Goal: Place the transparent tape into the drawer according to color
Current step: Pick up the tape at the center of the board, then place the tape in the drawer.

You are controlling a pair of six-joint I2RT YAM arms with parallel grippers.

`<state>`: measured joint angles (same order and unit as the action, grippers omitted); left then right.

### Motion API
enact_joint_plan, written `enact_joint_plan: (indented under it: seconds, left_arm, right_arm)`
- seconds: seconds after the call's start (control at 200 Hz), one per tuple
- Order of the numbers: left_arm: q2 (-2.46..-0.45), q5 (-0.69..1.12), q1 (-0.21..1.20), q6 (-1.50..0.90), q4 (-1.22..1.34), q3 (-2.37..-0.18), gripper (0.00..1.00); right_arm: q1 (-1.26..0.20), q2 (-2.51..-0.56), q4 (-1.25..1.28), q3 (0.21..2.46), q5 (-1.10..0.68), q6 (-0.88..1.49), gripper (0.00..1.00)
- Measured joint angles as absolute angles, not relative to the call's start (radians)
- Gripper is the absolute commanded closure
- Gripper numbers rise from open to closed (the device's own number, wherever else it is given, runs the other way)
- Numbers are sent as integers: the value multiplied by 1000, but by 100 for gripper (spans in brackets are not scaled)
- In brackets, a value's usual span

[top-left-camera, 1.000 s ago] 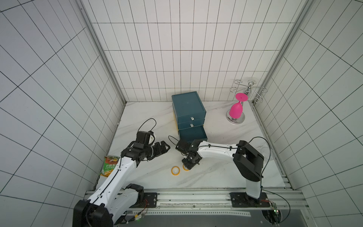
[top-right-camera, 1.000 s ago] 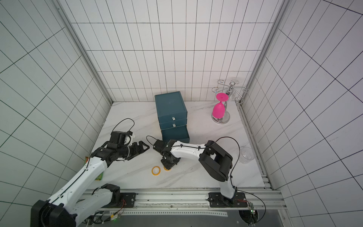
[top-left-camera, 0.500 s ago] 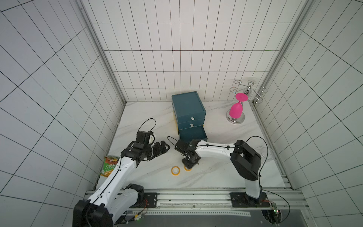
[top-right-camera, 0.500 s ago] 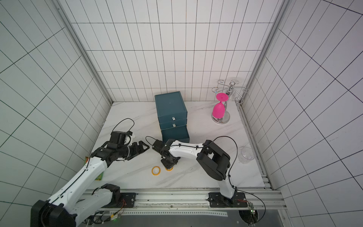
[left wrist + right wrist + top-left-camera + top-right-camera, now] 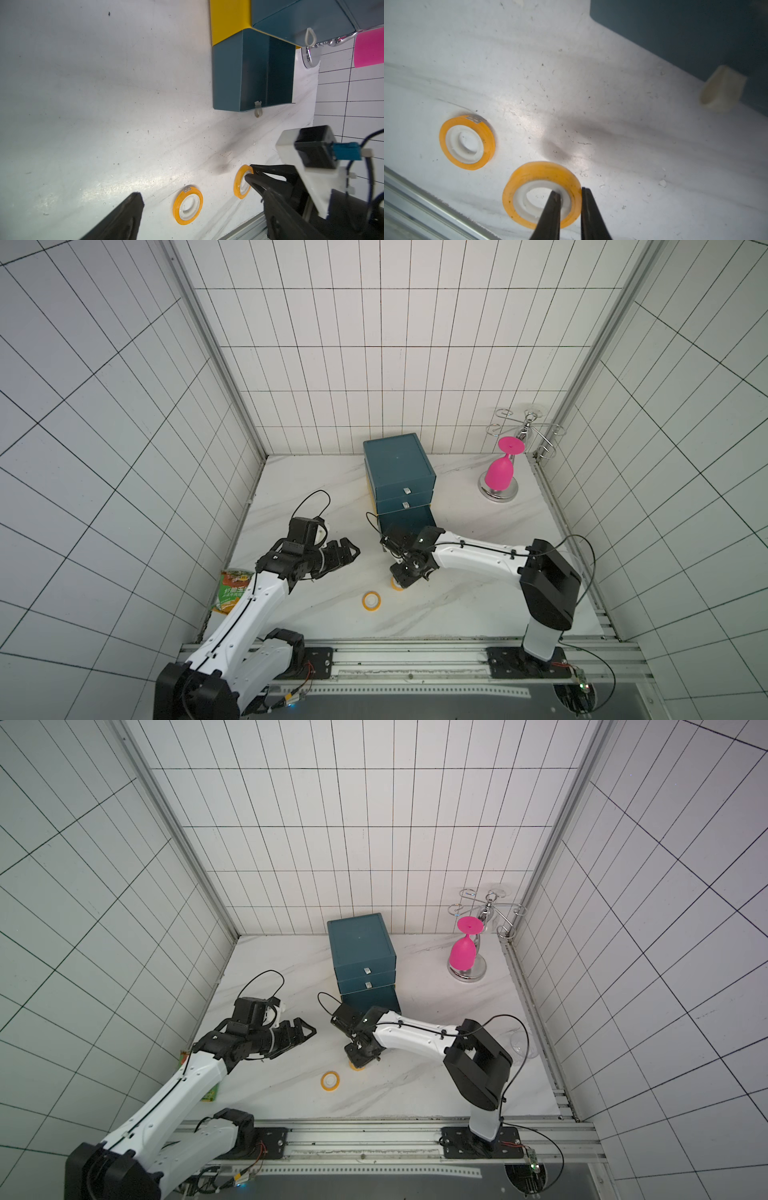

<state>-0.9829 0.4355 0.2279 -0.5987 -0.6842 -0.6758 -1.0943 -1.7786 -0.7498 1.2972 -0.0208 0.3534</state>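
The bottom drawer is pulled out and empty, so my right gripper will move the tipped ring outward over the drawer's open inside and release it there.
An orange-yellow ring of transparent tape [image 5: 371, 600] [image 5: 330, 1080] lies flat near the table's front. A second orange-yellow ring [image 5: 529, 176] [image 5: 239, 185] is held just off the table to its right. My right gripper [image 5: 571, 192] [image 5: 405, 578] is shut on that ring's wall, one finger in the white core and one outside. The teal cabinet [image 5: 399, 466] stands behind, its bottom drawer [image 5: 266, 72] pulled out and showing nothing inside. My left gripper [image 5: 351, 552] hangs open to the left, holding nothing.
A pink glass [image 5: 500, 475] hangs upside down on a chrome rack at the back right. A snack packet [image 5: 232, 591] lies at the left edge. A clear glass [image 5: 521, 1042] stands by the right wall. The metal rail [image 5: 415, 655] runs along the front.
My right gripper's jaws have closed onto the ring's wall and tipped it up. The left arm and the other ring have not moved.
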Motion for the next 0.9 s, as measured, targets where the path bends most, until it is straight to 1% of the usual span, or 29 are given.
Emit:
enact_joint_plan:
  seconds: [0.185,0.425,0.9]
  left_arm:
    - [-987,434,236,-599,-684,-676,7]
    - [-1024,406,303,-602,-678,-674,6]
    - [-1073,353,392,-608,-669,-664,7]
  right_arm:
    - [-1048,-1709,-746,1290,-19,365,100]
    - [-949,-1660,-710,1289,-16,374,100]
    - [-772,-1682,-580,1291,2,383,100]
